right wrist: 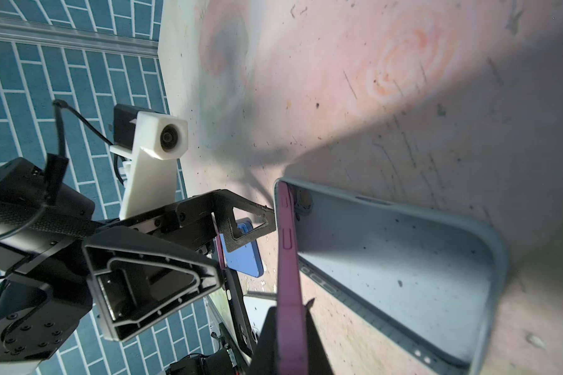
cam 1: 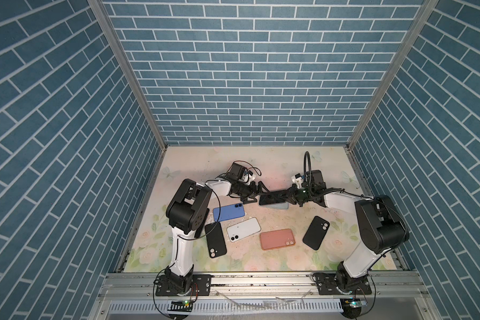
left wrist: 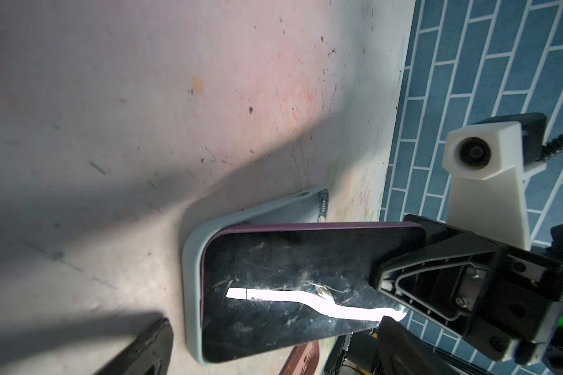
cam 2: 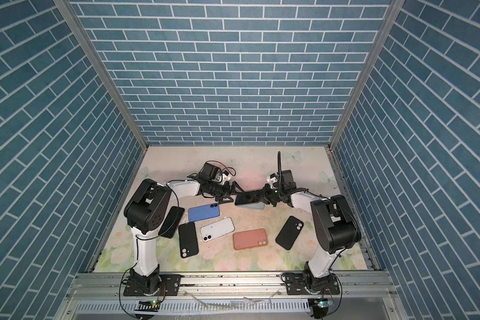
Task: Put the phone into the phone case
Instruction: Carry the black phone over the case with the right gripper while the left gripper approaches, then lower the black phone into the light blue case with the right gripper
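Note:
My right gripper lowers the phone's raised end toward the case's bare inside next and releases the purple edge, since that inside lies below my gripper.
In both top views the phone (cam 1: 272, 197) (cam 2: 246, 198), black screen up with a purple edge, slants at the middle back of the table. Its left end rests in the light grey-blue phone case (cam 1: 279, 206) (cam 2: 257, 206) lying open side up. My right gripper (cam 1: 285, 197) (right wrist: 290, 341) is shut on the phone's raised right end (right wrist: 286, 259). The case's bare inside (right wrist: 403, 259) shows beside it. My left gripper (cam 1: 257, 193) (left wrist: 275, 323) is open. It straddles the phone (left wrist: 290, 276) and the case rim (left wrist: 192, 276) at their left end, touching neither.
In front lie a blue phone (cam 1: 228, 212), a white phone (cam 1: 243, 229), a black case (cam 1: 215, 239), a salmon case (cam 1: 277, 238) and another black case (cam 1: 315, 232). A black phone (cam 2: 172, 221) lies by the left arm's elbow. Brick-patterned walls enclose the table.

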Available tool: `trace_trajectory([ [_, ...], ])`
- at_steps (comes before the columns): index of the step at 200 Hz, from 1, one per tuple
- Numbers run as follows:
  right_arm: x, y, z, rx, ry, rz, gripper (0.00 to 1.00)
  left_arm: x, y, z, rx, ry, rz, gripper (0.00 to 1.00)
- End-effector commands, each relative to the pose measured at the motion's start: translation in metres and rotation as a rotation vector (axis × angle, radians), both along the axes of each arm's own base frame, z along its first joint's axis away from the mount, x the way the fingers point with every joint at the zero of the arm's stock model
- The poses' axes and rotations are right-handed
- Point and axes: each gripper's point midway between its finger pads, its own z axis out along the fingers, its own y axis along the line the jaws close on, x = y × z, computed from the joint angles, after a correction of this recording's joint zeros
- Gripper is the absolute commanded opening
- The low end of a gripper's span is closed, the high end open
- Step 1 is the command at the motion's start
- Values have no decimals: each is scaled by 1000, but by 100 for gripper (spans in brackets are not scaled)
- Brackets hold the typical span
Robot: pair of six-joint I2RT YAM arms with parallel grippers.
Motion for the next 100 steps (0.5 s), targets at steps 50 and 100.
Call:
trace_trajectory([
  [50,-23,-23,-70,-203,162,1,0,4,-4,-12,15,18,4,99],
  [100,-22,-34,-88,-284,165,-1,0,4,-10,-12,14,12,-1,100],
])
